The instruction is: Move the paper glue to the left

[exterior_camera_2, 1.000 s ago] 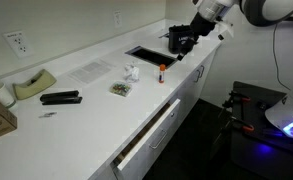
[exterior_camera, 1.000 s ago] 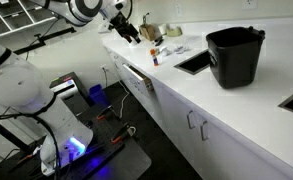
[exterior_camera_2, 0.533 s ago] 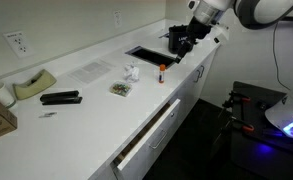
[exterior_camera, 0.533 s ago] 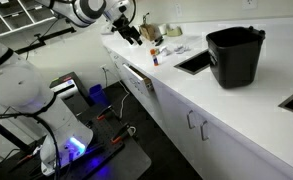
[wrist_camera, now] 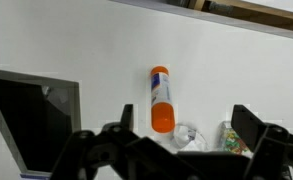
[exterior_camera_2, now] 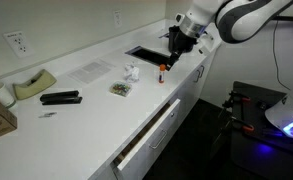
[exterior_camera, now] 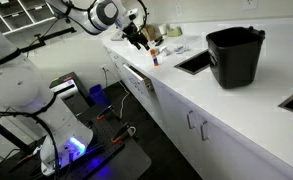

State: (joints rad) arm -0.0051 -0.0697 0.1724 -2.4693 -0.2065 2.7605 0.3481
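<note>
The glue stick stands upright below, off-center between the robot's fingers, so the gripper will move toward the left in the wrist view and go down over the glue's orange cap [wrist_camera: 163, 119].
The paper glue [wrist_camera: 161, 102] is a small stick with an orange cap and a white and blue body. It stands upright on the white counter near the sink, and shows in both exterior views [exterior_camera: 155, 58] [exterior_camera_2: 162, 72]. My gripper [wrist_camera: 186, 138] is open and empty. It hangs just above the glue, with the stick near the left finger. In both exterior views the gripper [exterior_camera: 139, 37] [exterior_camera_2: 173, 55] is close over the glue and not touching it.
A sink [exterior_camera_2: 146, 53] is cut into the counter beside the glue. A black bucket [exterior_camera: 234, 55] stands past it. A crumpled white wrapper [exterior_camera_2: 132, 71], a small packet [exterior_camera_2: 120, 89], a stapler [exterior_camera_2: 61, 98], a tape dispenser [exterior_camera_2: 31, 85] and papers [exterior_camera_2: 89, 70] lie along the counter. A drawer [exterior_camera_2: 151, 135] is open.
My gripper has moved down toward the glue and a little sideways, and now hangs right above it. The glue has not moved.
</note>
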